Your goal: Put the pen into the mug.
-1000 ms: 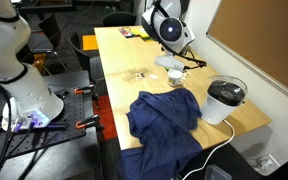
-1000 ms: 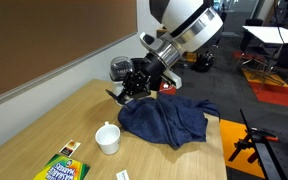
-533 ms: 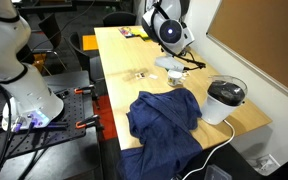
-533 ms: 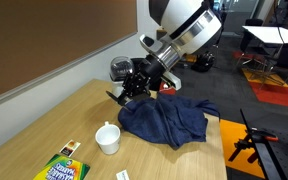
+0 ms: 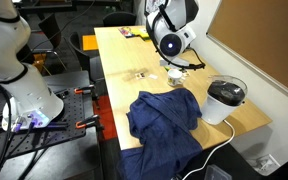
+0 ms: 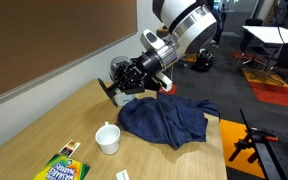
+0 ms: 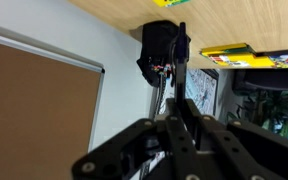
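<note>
The mug is on the table below my gripper. I will next lower my gripper to the white mug's opening [image 6: 108, 130] and let go of the thin dark pen there.
My gripper [image 7: 180, 118] is shut on the pen [image 7: 182, 72], a thin dark stick that juts out past the fingertips in the wrist view. In both exterior views the gripper [image 6: 109, 88] [image 5: 177, 66] hangs tilted above the table, higher than the small white mug [image 6: 107, 138] and a little behind it. The mug stands upright on the wooden table [image 6: 54, 125]. It is in full view in both exterior views [image 5: 175, 77]. The pen itself shows as a dark stick at the fingertips in exterior view 2, but is hidden in exterior view 1.
A crumpled blue cloth [image 6: 166, 120] [image 5: 164, 115] lies next to the mug. A white pot with a black lid [image 5: 225, 100] stands near the table's end. A marker box [image 6: 62, 168] [image 7: 234, 55] lies by the table edge. A dark object [image 7: 162, 50] sits near the wall.
The gripper has risen and swung a little toward the wall, still shut on the pen. Mug and cloth have not moved.
</note>
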You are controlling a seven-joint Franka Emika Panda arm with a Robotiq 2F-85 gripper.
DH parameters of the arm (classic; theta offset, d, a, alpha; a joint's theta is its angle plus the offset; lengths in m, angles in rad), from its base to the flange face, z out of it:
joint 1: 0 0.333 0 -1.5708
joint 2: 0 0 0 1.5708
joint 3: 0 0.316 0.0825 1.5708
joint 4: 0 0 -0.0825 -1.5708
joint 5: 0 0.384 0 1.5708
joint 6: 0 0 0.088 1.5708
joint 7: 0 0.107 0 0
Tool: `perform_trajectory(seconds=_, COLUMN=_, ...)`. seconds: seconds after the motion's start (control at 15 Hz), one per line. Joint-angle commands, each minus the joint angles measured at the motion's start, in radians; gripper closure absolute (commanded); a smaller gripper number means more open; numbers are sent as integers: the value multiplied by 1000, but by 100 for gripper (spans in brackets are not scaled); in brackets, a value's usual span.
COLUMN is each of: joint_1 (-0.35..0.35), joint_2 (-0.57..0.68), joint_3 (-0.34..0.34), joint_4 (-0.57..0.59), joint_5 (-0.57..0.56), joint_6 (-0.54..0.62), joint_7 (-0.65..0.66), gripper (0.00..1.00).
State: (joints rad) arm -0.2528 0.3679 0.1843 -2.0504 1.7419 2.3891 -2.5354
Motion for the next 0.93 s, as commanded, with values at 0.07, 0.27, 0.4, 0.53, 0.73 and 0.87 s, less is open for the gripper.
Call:
perform_trajectory(seconds=0.07, joint_1=82, joint_2=37, joint_3=-150, joint_4=46, joint_5=79, joint_6=-216, joint_7=-90, gripper=97)
perform_trajectory(seconds=0.27, joint_1=107, joint_2=81, joint_3=-199, joint_4=99, joint_5=73, joint_6=-302, joint_7=-64, gripper=97)
perform_trajectory(seconds=0.4, joint_1=115, joint_2=108, joint_3=-215, joint_4=121, joint_5=83, joint_6=-341, joint_7=-65, gripper=97)
perform_trajectory(seconds=0.53, joint_1=123, joint_2=131, joint_3=-221, joint_4=124, joint_5=111, joint_6=-353, joint_7=-64, gripper=97)
perform_trajectory(seconds=0.73, joint_1=144, joint_2=156, joint_3=-223, joint_4=111, joint_5=186, joint_6=-332, joint_7=-63, gripper=97)
perform_trajectory(seconds=0.87, joint_1=162, joint_2=168, joint_3=-226, joint_4=109, joint_5=240, joint_6=-311, joint_7=-63, gripper=97)
